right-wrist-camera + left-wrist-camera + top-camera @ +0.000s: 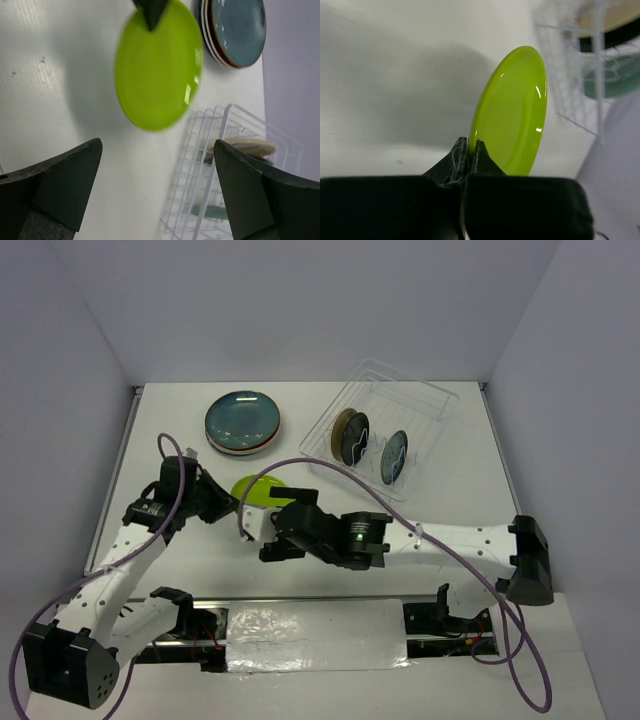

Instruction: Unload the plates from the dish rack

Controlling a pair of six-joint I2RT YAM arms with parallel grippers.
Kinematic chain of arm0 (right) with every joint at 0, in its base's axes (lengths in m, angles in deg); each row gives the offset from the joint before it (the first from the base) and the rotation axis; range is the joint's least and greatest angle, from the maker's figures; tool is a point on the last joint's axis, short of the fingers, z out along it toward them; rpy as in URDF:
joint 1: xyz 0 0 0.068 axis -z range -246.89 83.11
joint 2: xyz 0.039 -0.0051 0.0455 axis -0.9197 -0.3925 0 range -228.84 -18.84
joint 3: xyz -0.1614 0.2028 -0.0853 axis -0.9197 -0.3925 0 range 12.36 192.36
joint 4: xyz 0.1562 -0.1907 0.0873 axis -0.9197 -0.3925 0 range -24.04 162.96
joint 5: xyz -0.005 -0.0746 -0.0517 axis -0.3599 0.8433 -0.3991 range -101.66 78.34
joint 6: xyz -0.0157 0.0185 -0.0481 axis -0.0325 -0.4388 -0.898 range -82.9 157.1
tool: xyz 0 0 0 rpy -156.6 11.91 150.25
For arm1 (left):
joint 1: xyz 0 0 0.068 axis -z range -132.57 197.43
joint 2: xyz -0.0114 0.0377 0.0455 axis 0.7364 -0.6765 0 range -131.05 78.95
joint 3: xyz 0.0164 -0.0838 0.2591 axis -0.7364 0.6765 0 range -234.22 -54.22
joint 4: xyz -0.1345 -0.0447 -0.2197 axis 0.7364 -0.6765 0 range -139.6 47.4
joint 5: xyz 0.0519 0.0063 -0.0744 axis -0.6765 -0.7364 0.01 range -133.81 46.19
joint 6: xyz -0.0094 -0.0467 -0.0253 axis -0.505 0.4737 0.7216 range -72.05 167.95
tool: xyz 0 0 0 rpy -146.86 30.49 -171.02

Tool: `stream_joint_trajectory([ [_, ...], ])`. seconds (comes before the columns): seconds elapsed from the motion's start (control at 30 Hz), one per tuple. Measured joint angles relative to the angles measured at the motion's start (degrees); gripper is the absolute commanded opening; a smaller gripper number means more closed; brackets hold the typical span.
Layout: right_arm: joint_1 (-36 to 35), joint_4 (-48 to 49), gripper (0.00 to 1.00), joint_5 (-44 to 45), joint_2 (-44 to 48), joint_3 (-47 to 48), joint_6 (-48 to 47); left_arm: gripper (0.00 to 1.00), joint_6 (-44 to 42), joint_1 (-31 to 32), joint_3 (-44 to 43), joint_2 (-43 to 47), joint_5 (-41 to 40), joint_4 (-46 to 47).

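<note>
My right gripper will next go outward over the dish rack and down onto the teal patterned plate's near rim, clear of the dark plate.
My left gripper (470, 150) is shut on the rim of a lime green plate (512, 112), which hangs on edge above the table. From above, that plate (262, 488) sits between the left gripper (222, 502) and the right gripper (252, 530). In the right wrist view the right gripper (157, 150) is open and empty, just back from the green plate (157, 70). The clear dish rack (420, 400) at the back right holds a tan plate (343, 432), a dark plate (354, 439) and a teal patterned plate (396, 457), all upright.
A stack of plates with a teal-blue one on top (243, 422) lies flat at the back left of the table. The rack's wire dividers (225, 165) lie just past the right gripper. Purple cables loop over both arms.
</note>
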Motion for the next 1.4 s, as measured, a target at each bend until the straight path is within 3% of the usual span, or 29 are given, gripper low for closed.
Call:
stream_joint_trajectory([
  [0.17,6.64,3.82,1.00,-1.90,10.60,-9.05,9.29,0.00,0.02,-0.11,11.02,-0.74,-7.72,9.75],
  [0.3,17.42,4.59,1.00,-3.21,16.28,-9.81,21.11,0.01,0.02,-1.38,14.47,-7.87,-8.37,19.30],
  [0.33,20.22,3.85,1.00,-3.39,16.52,-9.44,25.90,0.11,0.04,-1.68,14.67,-9.88,-8.39,21.11],
  [0.4,28.76,2.29,1.00,-4.15,15.50,-8.31,32.70,0.17,0.07,-2.08,15.23,-12.72,-8.92,24.13],
  [0.5,39.54,-0.24,1.00,-6.78,12.37,-7.85,42.40,0.36,0.37,-2.34,16.72,-14.10,-9.38,27.30],
  [0.53,42.40,-1.09,1.00,-7.23,11.02,-7.80,45.24,0.54,0.35,-2.34,17.22,-14.19,-9.64,27.80],
  [0.6,46.99,-3.72,1.00,-6.99,7.43,-6.88,51.30,0.71,0.37,-2.34,18.38,-14.25,-10.01,27.74],
  [0.63,48.33,-5.31,1.00,-6.56,5.31,-5.77,54.05,0.86,0.50,-2.34,18.86,-14.27,-10.34,27.28],
  [0.7,49.64,-7.50,0.99,-5.73,1.44,-3.19,58.60,0.98,0.85,-2.38,19.17,-13.64,-10.12,26.45],
  [0.83,51.17,-8.94,0.93,-4.57,-3.80,1.29,64.70,1.00,0.13,-2.32,19.17,-7.61,-10.47,20.02],
  [0.97,53.09,-8.94,0.81,-3.65,-6.88,3.65,67.87,0.99,-1.88,-1.97,18.01,5.55,-11.80,10.56],
  [1.07,54.14,-9.14,0.59,-2.25,-9.60,4.83,69.24,0.99,-4.76,-1.88,13.49,13.29,-11.82,5.25],
  [1.13,54.53,-9.27,0.52,-1.09,-11.45,5.42,70.01,1.00,-6.56,-1.84,9.81,15.58,-11.85,2.75],
  [1.3,54.69,-9.99,0.22,0.13,-13.73,5.60,71.12,0.99,-11.61,-1.79,3.28,17.14,-13.03,-2.29],
  [1.4,54.69,-10.10,0.12,0.28,-13.62,5.60,72.24,1.00,-13.35,-1.79,3.15,16.70,-13.40,-4.72],
])
